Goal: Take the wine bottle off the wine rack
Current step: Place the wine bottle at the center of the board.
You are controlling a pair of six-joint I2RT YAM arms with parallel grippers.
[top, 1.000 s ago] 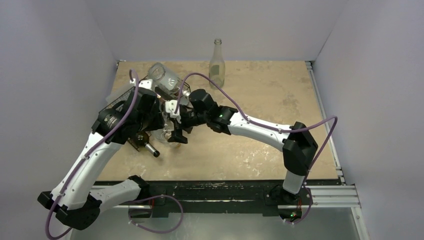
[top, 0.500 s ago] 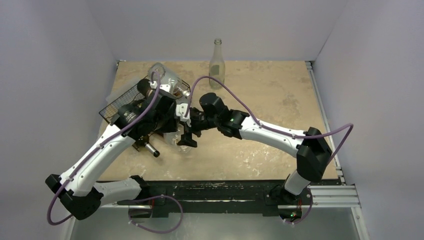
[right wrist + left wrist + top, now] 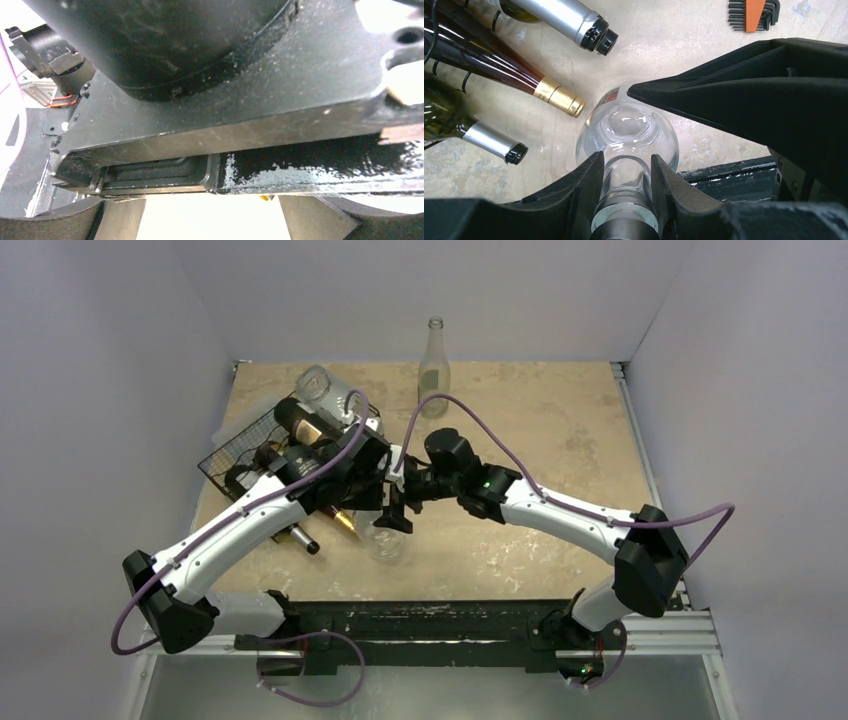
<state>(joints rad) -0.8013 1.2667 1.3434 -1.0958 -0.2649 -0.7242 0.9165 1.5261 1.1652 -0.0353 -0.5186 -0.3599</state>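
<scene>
The clear wine bottle (image 3: 386, 540) is upright and away from the rack (image 3: 235, 447), so my left gripper will next lower the bottle a little, away from the gold-foil neck, and then open.
My left gripper (image 3: 366, 500) (image 3: 624, 161) is shut on the neck of a clear glass wine bottle (image 3: 386, 540) (image 3: 626, 132). It holds the bottle upright, just right of the black wire wine rack (image 3: 235, 447) and clear of it. The rack holds several dark bottles; their necks show in the left wrist view, one with gold foil (image 3: 559, 98). Another clear bottle (image 3: 327, 392) lies on top of the rack. My right gripper (image 3: 394, 512) (image 3: 210, 220) is open and empty, right beside the held bottle's shoulder. The right wrist view is mostly blocked by the left arm.
A tall clear bottle (image 3: 433, 368) stands at the back edge of the table. An orange and black hex key set (image 3: 752, 8) lies on the table near the bottle. Grey walls close in the table on three sides.
My left gripper has carried the clear bottle right and toward the near edge, away from the rack. The right arm has moved right alongside it.
</scene>
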